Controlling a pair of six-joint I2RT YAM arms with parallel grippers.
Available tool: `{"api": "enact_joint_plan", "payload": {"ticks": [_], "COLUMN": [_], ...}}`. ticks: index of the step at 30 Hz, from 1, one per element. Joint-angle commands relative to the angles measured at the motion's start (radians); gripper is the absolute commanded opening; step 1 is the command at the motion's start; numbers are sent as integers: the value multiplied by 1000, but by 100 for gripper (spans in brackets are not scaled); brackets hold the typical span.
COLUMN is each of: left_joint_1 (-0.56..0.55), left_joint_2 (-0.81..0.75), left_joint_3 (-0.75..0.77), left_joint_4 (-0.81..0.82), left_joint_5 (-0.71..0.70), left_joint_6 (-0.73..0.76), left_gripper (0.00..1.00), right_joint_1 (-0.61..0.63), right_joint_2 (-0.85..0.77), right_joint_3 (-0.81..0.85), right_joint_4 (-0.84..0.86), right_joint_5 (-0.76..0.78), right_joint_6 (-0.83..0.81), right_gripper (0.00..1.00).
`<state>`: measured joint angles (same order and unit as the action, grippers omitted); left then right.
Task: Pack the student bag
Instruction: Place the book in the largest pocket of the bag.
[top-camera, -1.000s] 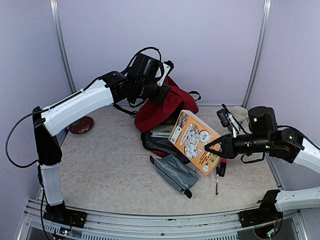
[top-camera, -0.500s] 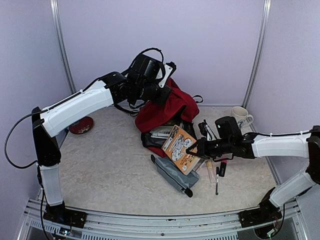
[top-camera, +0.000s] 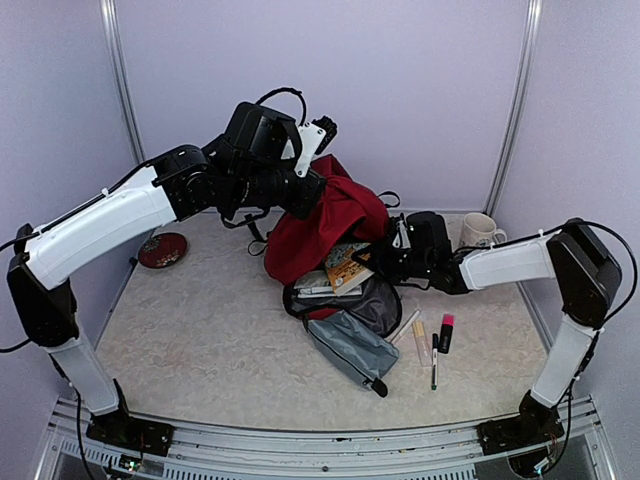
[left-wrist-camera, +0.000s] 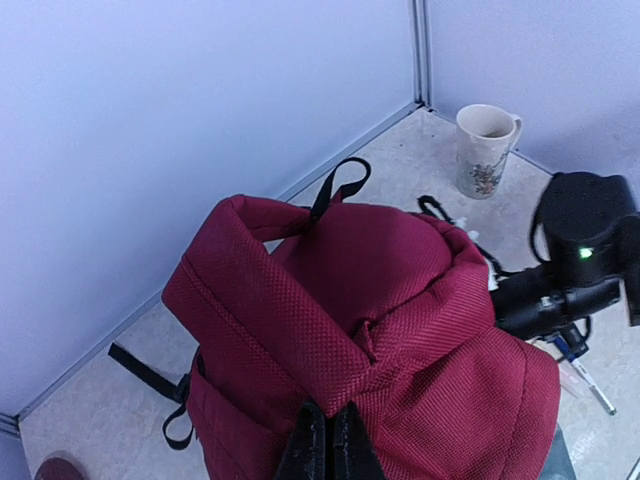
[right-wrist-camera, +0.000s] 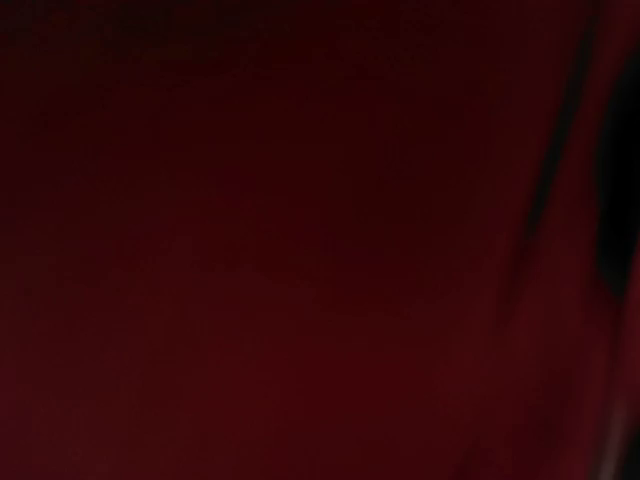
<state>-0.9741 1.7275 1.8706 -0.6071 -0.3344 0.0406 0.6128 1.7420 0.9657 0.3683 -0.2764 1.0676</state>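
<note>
Next, my right gripper pushes the orange book outward, deeper through the bag's opening into the bag, and releases it, as its near end sticks out.
The student bag is a dark-red backpack at the back middle of the table, its mouth facing forward. My left gripper is shut on a fold of its top fabric and holds it up. An orange book is partly inside the mouth, above some pale notebooks. My right gripper reaches into the opening from the right, at the book's edge, with its fingertips hidden by the bag. The right wrist view shows only dark red fabric.
A grey-blue pouch lies just in front of the bag. Markers and pens lie to its right. A patterned mug stands at the back right. A small red dish sits at the far left.
My right arm has carried the orange book left and back, from above the pens into the bag's mouth. The left arm shifted slightly left, still holding up the bag's top.
</note>
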Motion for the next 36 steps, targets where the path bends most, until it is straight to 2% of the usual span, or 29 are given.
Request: {"api": "enact_joint_plan", "payload": {"ticks": [1,5,12,13,16,19,21,25,28,30,33,36], "left_joint_1": [-77,-92,4,15,48,98,128,154,167,177,179,179], "left_joint_2": [-89,-120,-118,-123,-141,-160,-167,-182,-183,-179,-174,-171], "left_joint_3": [1,-40,-103,-111,-140,-212,-260,-341,-351,-345,-341,-353], "left_joint_4": [86,68,53,64,98,143,160,221,247,247,236,232], "left_joint_5": [40,99,191,202,213,239,272,324,349,356,348,347], "left_joint_6": [-30,-50,-98,-102,-116,-153,-172,-186,-192,-197,-184,-169], "left_gripper": [0,0,0,0,0,0,0,0,0,0,0,0], "right_joint_1": [-5,-5,50,51,47,49,54,62,74,77,94,136], "right_joint_2": [59,132,214,228,259,268,232,82,-25,-80,-178,-291], "right_joint_3": [82,170,264,270,300,375,363,265,225,181,104,30], "right_joint_4": [102,77,35,35,-4,-187,-279,-362,-468,-516,-552,-562], "right_joint_5": [94,79,39,27,-12,-32,-18,13,20,-42,-150,-163], "right_joint_6": [71,61,35,34,-11,-171,-274,-419,-517,-554,-599,-642], "right_gripper": [0,0,0,4,37,70,81,93,96,96,96,96]}}
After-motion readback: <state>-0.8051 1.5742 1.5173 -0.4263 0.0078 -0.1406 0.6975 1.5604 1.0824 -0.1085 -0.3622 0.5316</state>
